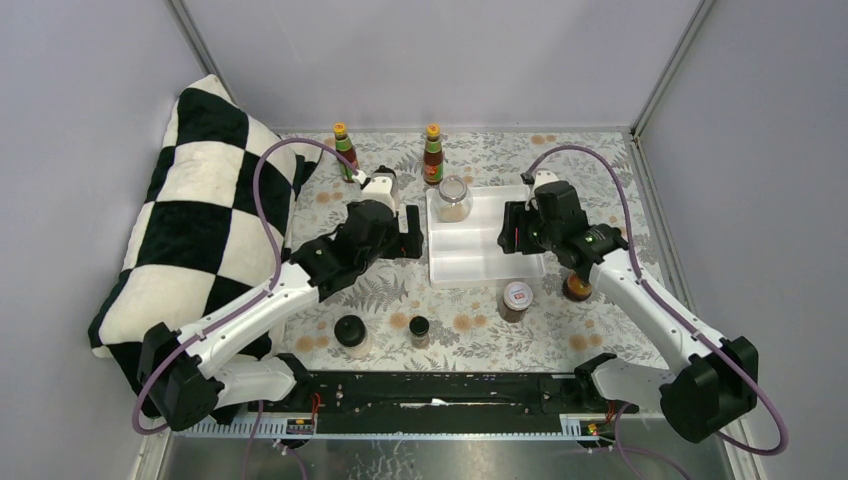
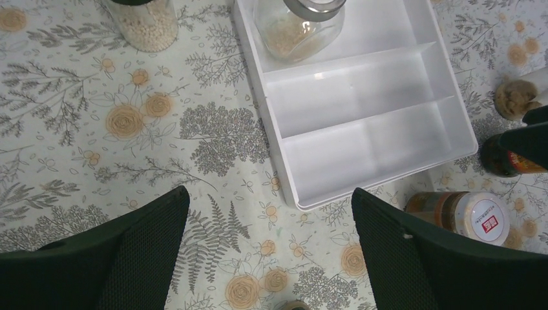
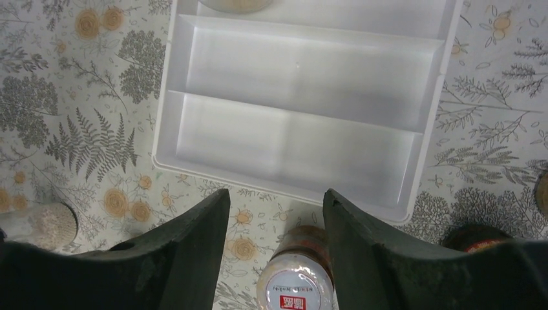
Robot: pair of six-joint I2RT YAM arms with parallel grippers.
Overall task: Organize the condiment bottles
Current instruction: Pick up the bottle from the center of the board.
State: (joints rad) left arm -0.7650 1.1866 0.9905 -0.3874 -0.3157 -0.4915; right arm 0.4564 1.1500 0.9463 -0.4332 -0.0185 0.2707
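Note:
I will move my right gripper outward next, past the clear jar and onto the bottle's yellow cap [image 1: 433, 131], because the red-sauce bottle by that jar is beyond the tray.
Two tall red-sauce bottles, one at the left [image 1: 343, 150] and one near the middle [image 1: 432, 152], stand at the back. A clear jar [image 1: 454, 197] stands in the far compartment of the white tray [image 1: 487, 262], and it also shows in the left wrist view [image 2: 298, 22]. A white-lidded jar [image 1: 517, 299] stands in front of the tray. My left gripper [image 1: 412, 232] is open and empty beside the tray's left edge [image 2: 269, 194]. My right gripper [image 1: 512, 228] is open and empty over the tray's right part [image 3: 276, 194]. The white-lidded jar [image 3: 297, 278] lies below its fingers.
A dark jar [image 1: 577, 288] stands right of the white-lidded one. A black-lidded jar [image 1: 351, 334] and a small jar [image 1: 419, 330] stand near the front. A jar of pale grains [image 2: 145, 22] stands left of the tray. A checkered cushion [image 1: 190, 220] fills the left side.

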